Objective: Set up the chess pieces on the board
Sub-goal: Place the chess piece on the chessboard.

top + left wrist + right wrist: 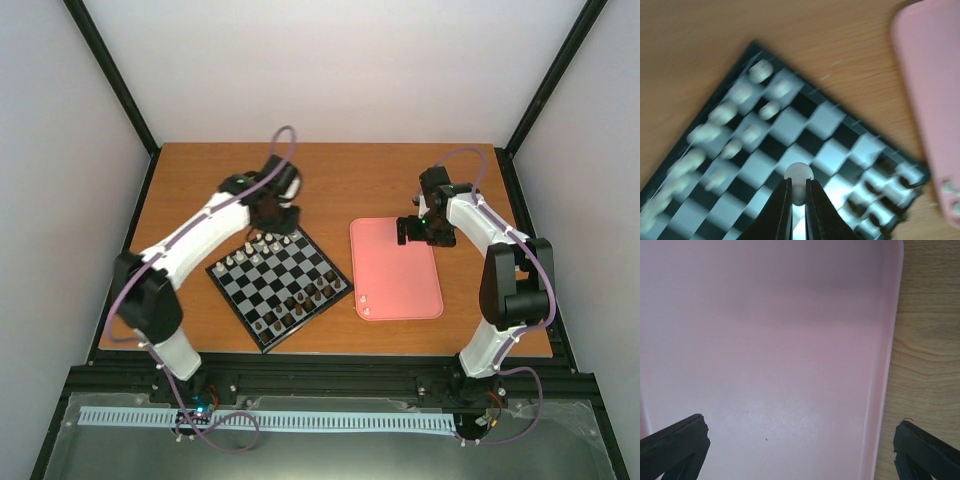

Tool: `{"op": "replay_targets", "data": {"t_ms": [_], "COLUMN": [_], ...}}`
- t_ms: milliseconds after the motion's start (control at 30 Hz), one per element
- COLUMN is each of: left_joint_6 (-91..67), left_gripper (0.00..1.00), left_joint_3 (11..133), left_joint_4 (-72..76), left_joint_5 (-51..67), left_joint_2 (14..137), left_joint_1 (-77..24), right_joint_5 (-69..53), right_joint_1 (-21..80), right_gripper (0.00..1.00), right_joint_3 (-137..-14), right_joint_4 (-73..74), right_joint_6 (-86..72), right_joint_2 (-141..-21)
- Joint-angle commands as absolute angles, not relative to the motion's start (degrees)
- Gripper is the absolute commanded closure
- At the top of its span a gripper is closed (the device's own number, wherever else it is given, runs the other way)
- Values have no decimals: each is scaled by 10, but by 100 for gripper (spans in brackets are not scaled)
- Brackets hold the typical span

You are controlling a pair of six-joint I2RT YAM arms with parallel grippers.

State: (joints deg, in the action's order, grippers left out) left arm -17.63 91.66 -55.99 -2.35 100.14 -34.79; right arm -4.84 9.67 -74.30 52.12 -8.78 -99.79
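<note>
The left gripper moves down and back next onto the inner white row's next empty square (246,266) (701,200), which lies below it and to its left in the top view.
The board (322,262) lies turned diamond-wise left of centre, with cream-white chess pieces (262,248) along its far-left side. My left gripper (272,216) hovers over that far corner. In the left wrist view it (799,189) is shut on one round-headed white chess piece (799,173) above the board (836,122), and blurred white pieces (742,92) stand in rows to the left. My right gripper (415,230) hangs open over the pink tray, with nothing between its fingertips (677,442). Two white pieces (367,304) lie at the tray's near-left corner.
Dark brown pieces (300,300) fill the board's near-right side. The pink tray (400,275) sits right of the board on the wooden table (200,180); its rim (880,390) runs beside bare wood in the right wrist view. Black frame posts border the table.
</note>
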Motion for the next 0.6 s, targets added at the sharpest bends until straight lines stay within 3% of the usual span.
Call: {"op": "replay_targets", "data": {"t_ms": [0,233,567], "left_joint_6": [-228,-270,-257], "left_gripper": [99,99,99], "left_joint_3": [787,644,631], "left_joint_4": [-608,-572,-507], "left_joint_5": [-55,-65,-72], "left_joint_2": [905,810,887], "left_joint_1": [-275,-215,-196], "right_joint_5": [-62,-67,-65], "right_joint_1": [98,99,103], "right_gripper": [0,0,0], "right_joint_3": [-753,-750,-762], "right_joint_4": [510,506,518], "right_joint_6": [-78,-72,-66], "right_joint_2": [-1004,-1017,-1020]}}
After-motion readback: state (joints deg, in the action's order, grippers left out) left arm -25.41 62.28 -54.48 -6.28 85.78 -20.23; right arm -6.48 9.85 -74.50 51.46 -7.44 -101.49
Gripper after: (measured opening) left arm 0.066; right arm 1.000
